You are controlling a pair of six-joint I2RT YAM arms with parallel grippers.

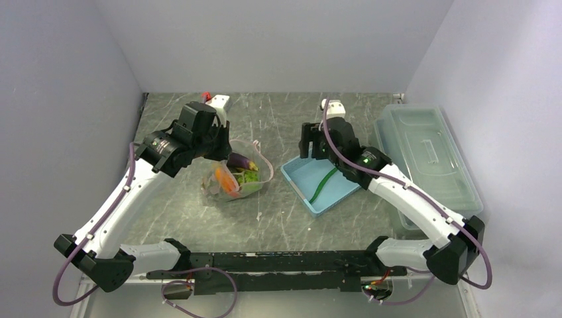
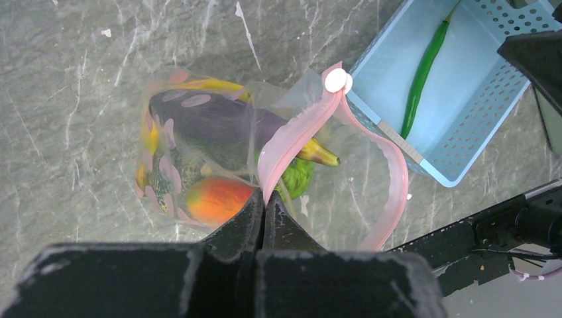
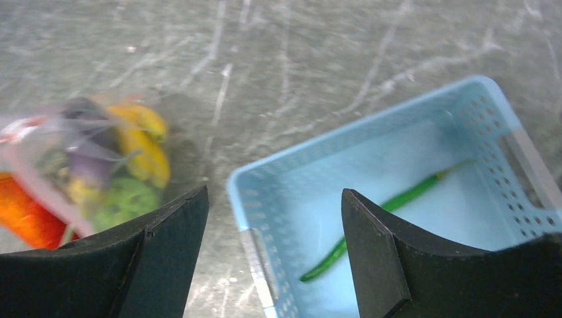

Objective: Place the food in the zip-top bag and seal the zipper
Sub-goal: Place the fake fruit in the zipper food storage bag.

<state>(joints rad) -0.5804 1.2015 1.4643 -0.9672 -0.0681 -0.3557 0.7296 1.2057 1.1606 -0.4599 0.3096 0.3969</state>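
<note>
Next, the right gripper swings to its right in the top view, turns and lowers around the stem end of the pod, which lies below, still unbagged.
The clear zip-top bag lies mid-table, mouth open. My left gripper is shut on its pink zipper strip, which carries a white slider. Inside the bag are a purple eggplant, a yellow banana, an orange-red mango, a netted melon and green vegetables. A long green pod lies in the light-blue basket; the pod also shows in the right wrist view. My right gripper is open and empty above the basket's far-left corner.
A large clear lidded box stands along the right side. A small white block and another white piece are parts of my arms, at the wrists, above the grey marbled table. Walls close in the back and both sides.
</note>
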